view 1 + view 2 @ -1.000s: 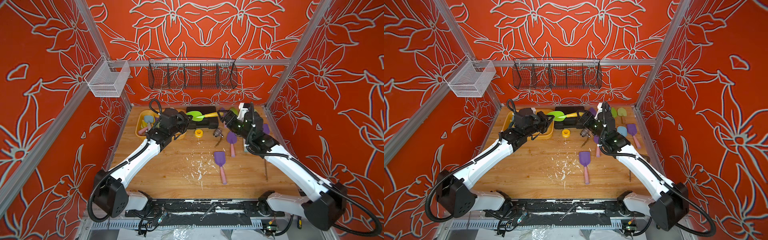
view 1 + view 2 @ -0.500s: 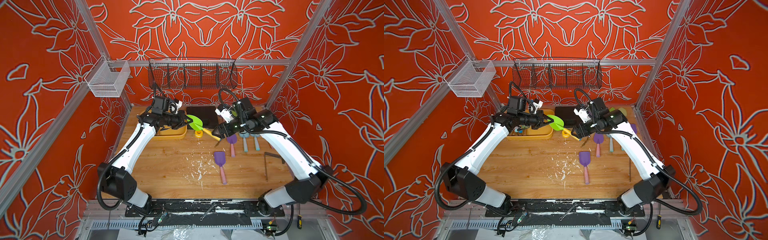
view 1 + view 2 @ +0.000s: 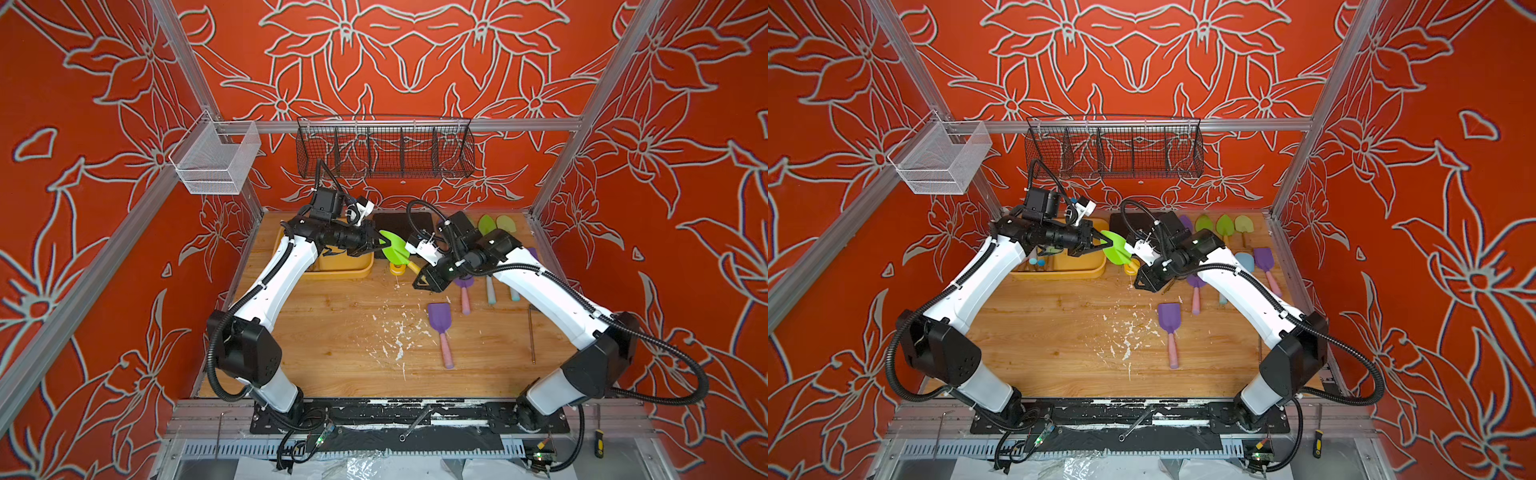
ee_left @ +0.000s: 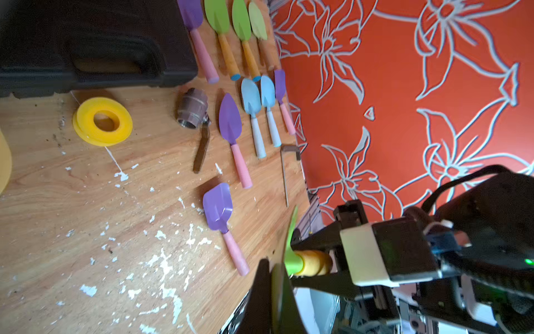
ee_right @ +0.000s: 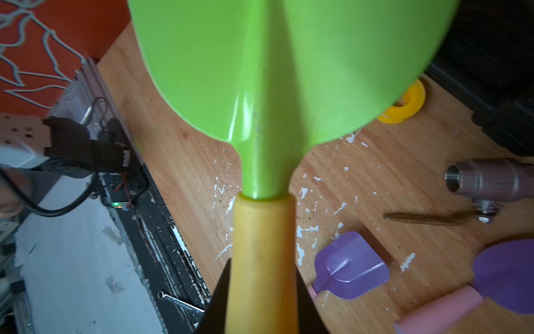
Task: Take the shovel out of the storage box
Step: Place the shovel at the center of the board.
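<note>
My right gripper carries the yellow handle back toward the base next and down to release on the bare tabletop below, beside the purple square shovel.
The shovel (image 3: 395, 248) has a bright green blade and a yellow handle (image 5: 263, 245). It hangs in the air just right of the storage box (image 3: 345, 272), a shallow yellow tub at the back left, seen in both top views (image 3: 1059, 272). My left gripper (image 3: 382, 243) is shut on the blade's edge, which shows edge-on in the left wrist view (image 4: 290, 248). My right gripper (image 3: 422, 279) comes from the other side. Its two black jaws press on either side of the yellow handle in the right wrist view.
A black tool case (image 3: 399, 222) lies behind the shovel, with a yellow ring (image 4: 102, 121) and a metal valve (image 4: 192, 108) below it. Several green, blue and purple shovels (image 3: 1225, 224) lie at the right. A purple square one (image 3: 440, 316) lies mid-table. Wire baskets (image 3: 384, 145) hang on the back wall.
My left arm turned the shovel in the air, so that its handle swung toward the front. My right arm swung in from the right, and its jaws closed on the yellow handle.
</note>
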Available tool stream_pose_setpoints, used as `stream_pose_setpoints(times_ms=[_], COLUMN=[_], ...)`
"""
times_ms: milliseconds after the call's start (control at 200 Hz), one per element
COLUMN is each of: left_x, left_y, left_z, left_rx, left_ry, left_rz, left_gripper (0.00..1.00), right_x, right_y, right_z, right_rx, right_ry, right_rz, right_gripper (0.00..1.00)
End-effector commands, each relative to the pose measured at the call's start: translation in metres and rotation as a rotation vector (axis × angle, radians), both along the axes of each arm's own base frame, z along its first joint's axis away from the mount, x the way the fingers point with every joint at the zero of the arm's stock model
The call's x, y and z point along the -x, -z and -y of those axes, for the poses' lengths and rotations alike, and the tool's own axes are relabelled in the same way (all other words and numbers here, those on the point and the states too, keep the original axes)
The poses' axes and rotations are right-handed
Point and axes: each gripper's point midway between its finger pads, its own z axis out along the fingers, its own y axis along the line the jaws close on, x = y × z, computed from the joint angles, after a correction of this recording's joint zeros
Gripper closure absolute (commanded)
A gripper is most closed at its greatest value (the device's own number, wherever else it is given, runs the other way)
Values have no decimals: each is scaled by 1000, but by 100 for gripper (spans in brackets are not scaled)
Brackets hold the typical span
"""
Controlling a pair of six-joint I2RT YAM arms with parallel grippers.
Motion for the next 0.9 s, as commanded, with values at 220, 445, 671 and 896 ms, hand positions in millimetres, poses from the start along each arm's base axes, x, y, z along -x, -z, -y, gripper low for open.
stream_pose_setpoints(times_ms=[220,445,671,896], left_x=[-30,-28,-12,-6], left_y=[20,-33,-50,-39], left_z=[-60,-168,-174,-171], left_rx=[-190,-230,-250,-249], left_ry=[-316,-837,-844,-823], left_rz=[-5,222,291,280], left_gripper=[26,3,3,3], right_x=[22,48,56,67], right_y=[41,110,141,174], right_z=[10,32,2,-14], right_rx=[17,3,0,118], right_ry=[380,769,843,865], right_rz=[-125,-277,-323,-318], right_gripper=[100,100,100,100])
